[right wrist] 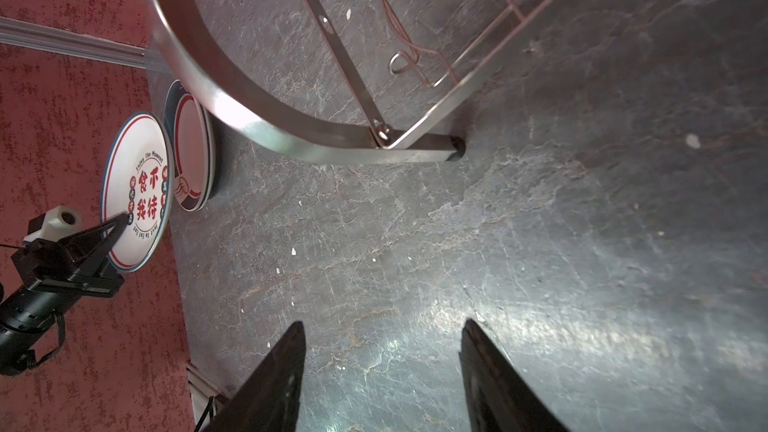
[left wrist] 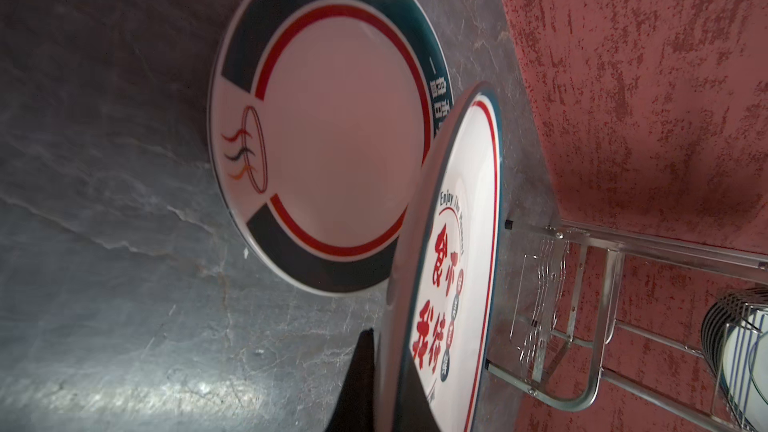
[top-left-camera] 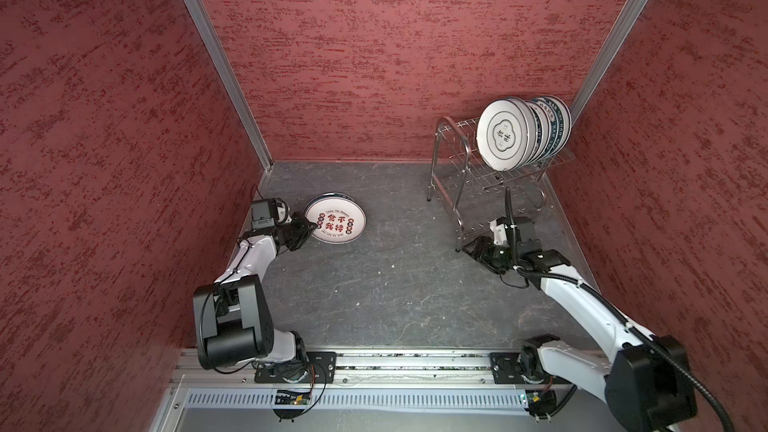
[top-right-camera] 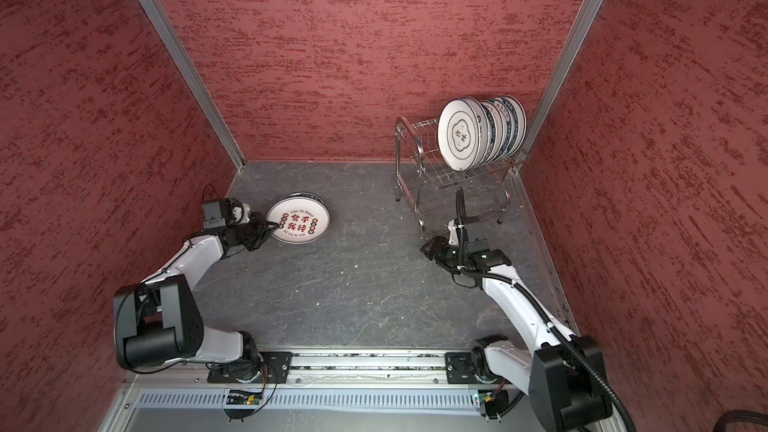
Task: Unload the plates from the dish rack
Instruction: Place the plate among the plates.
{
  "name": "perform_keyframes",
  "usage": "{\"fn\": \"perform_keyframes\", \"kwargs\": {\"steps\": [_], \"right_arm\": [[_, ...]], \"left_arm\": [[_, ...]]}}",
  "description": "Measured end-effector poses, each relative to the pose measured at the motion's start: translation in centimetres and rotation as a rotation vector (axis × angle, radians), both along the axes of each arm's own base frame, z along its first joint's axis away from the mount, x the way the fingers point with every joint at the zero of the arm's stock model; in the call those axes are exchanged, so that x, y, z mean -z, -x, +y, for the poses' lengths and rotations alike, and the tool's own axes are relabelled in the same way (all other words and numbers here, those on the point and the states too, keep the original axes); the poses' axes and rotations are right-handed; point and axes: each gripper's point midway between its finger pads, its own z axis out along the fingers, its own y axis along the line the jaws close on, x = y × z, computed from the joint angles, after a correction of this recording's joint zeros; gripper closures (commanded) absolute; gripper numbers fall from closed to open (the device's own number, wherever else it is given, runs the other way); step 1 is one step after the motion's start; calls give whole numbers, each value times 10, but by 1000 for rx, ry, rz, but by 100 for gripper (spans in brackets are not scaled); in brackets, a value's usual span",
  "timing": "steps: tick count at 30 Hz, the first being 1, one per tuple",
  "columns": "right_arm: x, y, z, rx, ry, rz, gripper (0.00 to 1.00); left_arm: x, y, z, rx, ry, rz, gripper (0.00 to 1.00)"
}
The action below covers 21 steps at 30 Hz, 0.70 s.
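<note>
My left gripper moves down next until the white plate (left wrist: 457,268) settles onto the teal-and-red rimmed plate (left wrist: 340,128). Then it releases the white plate's rim, since that lower plate lies flat and empty.
My left gripper (top-left-camera: 309,227) is shut on the rim of a white plate (top-left-camera: 335,222) printed with red Chinese characters. In the left wrist view this plate (left wrist: 457,268) hangs tilted above a teal-and-red rimmed plate (left wrist: 340,130) that lies flat on the table at the back left. The steel dish rack (top-left-camera: 461,168) stands in the back right corner. Several plates (top-left-camera: 505,135) stand on edge in its upper shelf. My right gripper (right wrist: 384,323) is open and empty, low over the table by the rack's front leg (right wrist: 415,154).
Red textured walls close in the left, back and right sides, with aluminium posts (top-left-camera: 216,56) in the corners. The grey slate table (top-left-camera: 395,284) ends at a metal rail (top-left-camera: 407,367) in front, where both arm bases sit.
</note>
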Motion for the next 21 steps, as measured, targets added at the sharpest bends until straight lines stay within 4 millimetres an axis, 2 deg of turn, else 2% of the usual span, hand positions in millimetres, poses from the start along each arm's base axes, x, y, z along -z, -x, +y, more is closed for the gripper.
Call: {"fn": "perform_keyframes", "kwargs": {"steps": [3, 8, 12, 18, 21], "right_arm": [[1, 0, -1, 4, 7, -1, 39], [4, 1, -5, 9, 31, 5, 38], [6, 3, -7, 8, 52, 12, 38], [7, 4, -8, 7, 57, 17, 38], [7, 4, -8, 6, 57, 17, 37]], "left_arm": [[3, -9, 15, -25, -25, 5, 100], [25, -20, 35, -55, -49, 58, 100], [36, -24, 37, -49, -53, 84, 100], [35, -34, 42, -44, -67, 82, 100], [38, -39, 47, -53, -81, 99, 96]]}}
